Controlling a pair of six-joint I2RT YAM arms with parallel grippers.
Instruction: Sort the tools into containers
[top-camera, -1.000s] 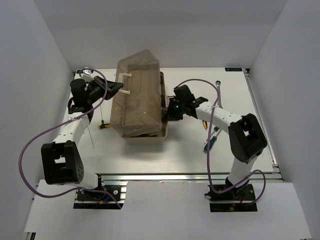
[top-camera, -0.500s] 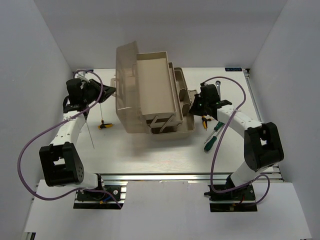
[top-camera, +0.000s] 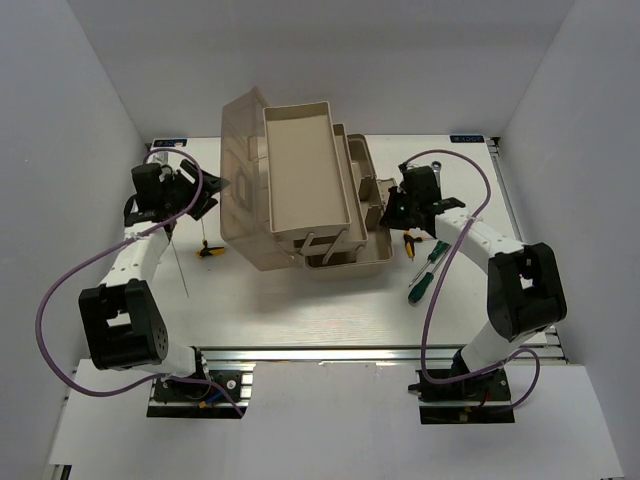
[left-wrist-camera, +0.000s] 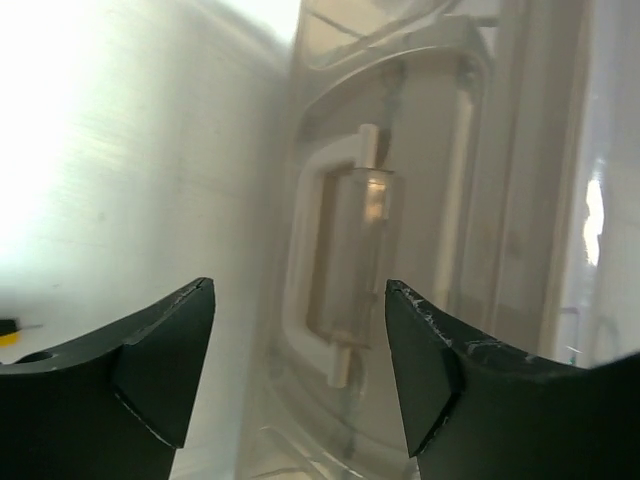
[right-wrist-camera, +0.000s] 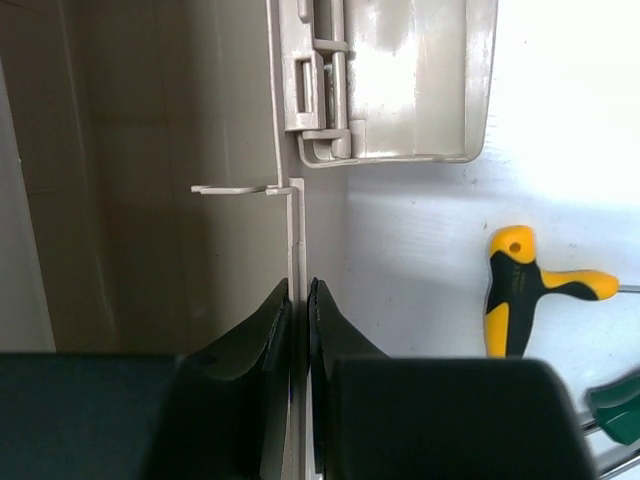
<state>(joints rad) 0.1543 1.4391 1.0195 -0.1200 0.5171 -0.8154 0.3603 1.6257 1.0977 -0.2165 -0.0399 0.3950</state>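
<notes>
The beige tray (top-camera: 305, 165) still stands raised over the toolbox base, so the robot's right gripper, which is holding the toolbox base's thin side by the latch (top-camera: 389, 230), will next ease it slightly outward and let it go.
The toolbox stands open mid-table, its translucent brown lid (top-camera: 243, 175) swung to the left. A long beige tray (top-camera: 305, 165) is raised over the deeper base (top-camera: 372, 258). My left gripper (top-camera: 208, 190) is open just left of the lid. In its wrist view the gripper (left-wrist-camera: 298, 287) frames the beige handle (left-wrist-camera: 345, 270) without touching it. My right gripper (top-camera: 392, 208) is shut on the thin right wall of the base (right-wrist-camera: 297, 215). A yellow-and-black hex key (right-wrist-camera: 515, 290) lies just right of it, and another hex key (top-camera: 208, 250) lies left of the box.
Two green-handled screwdrivers (top-camera: 425, 270) lie right of the box, next to the hex key (top-camera: 410, 243). A silver wrench (top-camera: 438, 172) lies at the back right. The box's beige latch (right-wrist-camera: 390, 80) hangs on its outer wall. Purple cables loop over both arms.
The lid has swung open to the left and the trays have spread and risen. My left gripper has let go of the lid's handle and opened. The right gripper keeps its grip on the wall.
</notes>
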